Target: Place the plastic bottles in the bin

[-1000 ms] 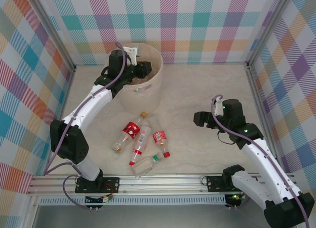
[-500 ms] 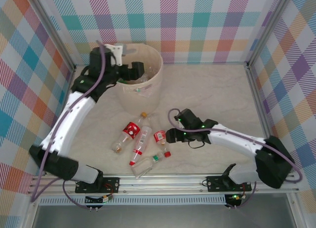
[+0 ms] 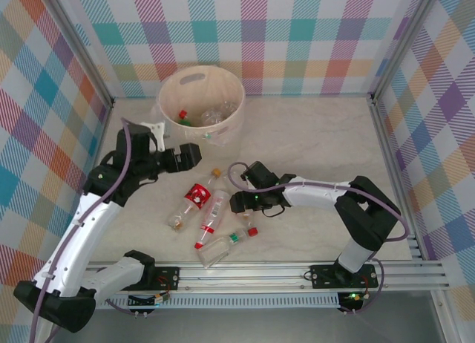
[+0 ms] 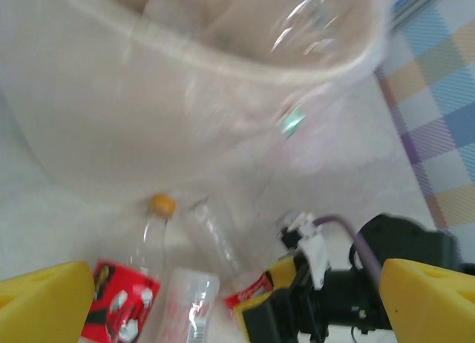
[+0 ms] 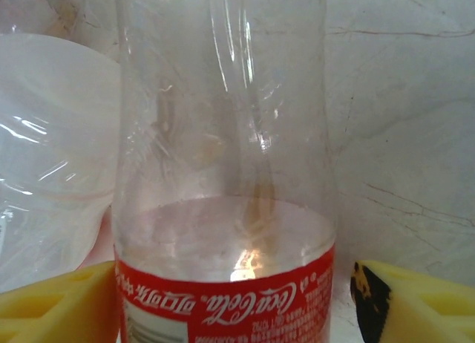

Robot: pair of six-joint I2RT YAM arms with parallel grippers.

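The robot will next swing its left gripper across, past the yellow fingers, to the clear red-labelled bottle's bare end (image 3: 225, 185) (image 4: 208, 218) at the right gripper, because yellow fingers are on either side of the bottle's red label.
The cream bin (image 3: 231, 117) stands at the back and holds a few bottles (image 3: 211, 116). Several clear bottles lie on the table in front of it: one with a big red label (image 3: 197, 195) and an orange cap (image 3: 216, 172), a long one (image 3: 211, 213), a small one (image 3: 220, 246). My right gripper (image 3: 239, 203) is low at a red-labelled bottle (image 5: 223, 209). Its yellow fingers (image 5: 415, 306) stand open either side, with a gap on the right. My left gripper (image 3: 185, 156) hangs open and empty between bin and pile. Its wrist view takes in the bin wall (image 4: 148, 113) and the orange cap (image 4: 162, 204).
Checked walls close in the back and both sides. An aluminium rail (image 3: 260, 272) runs along the near edge. The right forearm (image 3: 319, 194) lies low across the table's middle. Bare marble table (image 3: 319, 135) stretches right of the bin.
The left arm drew back from over the bin and came across toward the pile. The right arm swung left and reached into the pile, its fingers now round a red-labelled bottle.
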